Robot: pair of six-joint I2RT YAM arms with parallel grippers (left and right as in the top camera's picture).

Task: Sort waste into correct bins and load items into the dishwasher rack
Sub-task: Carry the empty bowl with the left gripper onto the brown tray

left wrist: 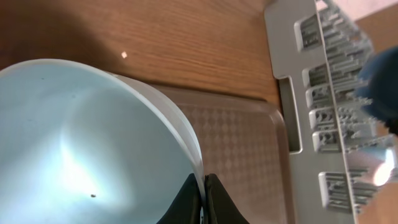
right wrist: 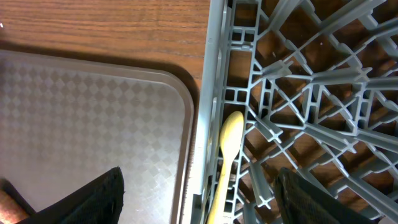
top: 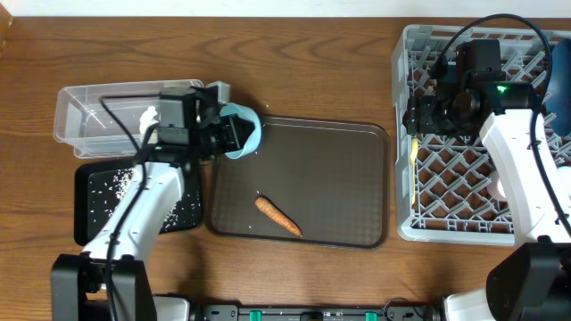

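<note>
My left gripper moves across and down next. It then releases the bowl (top: 253,132), as the brown tray's bare middle (top: 311,152) lies below it, to its right in the overhead view.
My left gripper (top: 234,134) is shut on the rim of the light blue bowl (top: 253,132) and holds it tilted over the brown tray's far left corner, next to the clear tub (top: 85,98). In the left wrist view the fingers (left wrist: 204,194) pinch the bowl's wall (left wrist: 81,143). A crumpled white tissue (top: 148,115) lies in the tub. Rice grains (top: 114,185) lie on the black tray (top: 89,223). The carrot (top: 278,215) lies on the brown tray. My right gripper (top: 416,116) (right wrist: 205,199) is open over the grey rack's (top: 406,227) left edge, above the pale yellow spoon (right wrist: 227,155) (top: 415,169) lying in the rack.
The brown serving tray (top: 348,178) sits between the bins and the rack, also seen in the wrist views (left wrist: 249,143) (right wrist: 93,106). The blue plate (top: 562,76) stands in the rack at the far right. Rack pegs (right wrist: 305,93) stand close to my right fingers.
</note>
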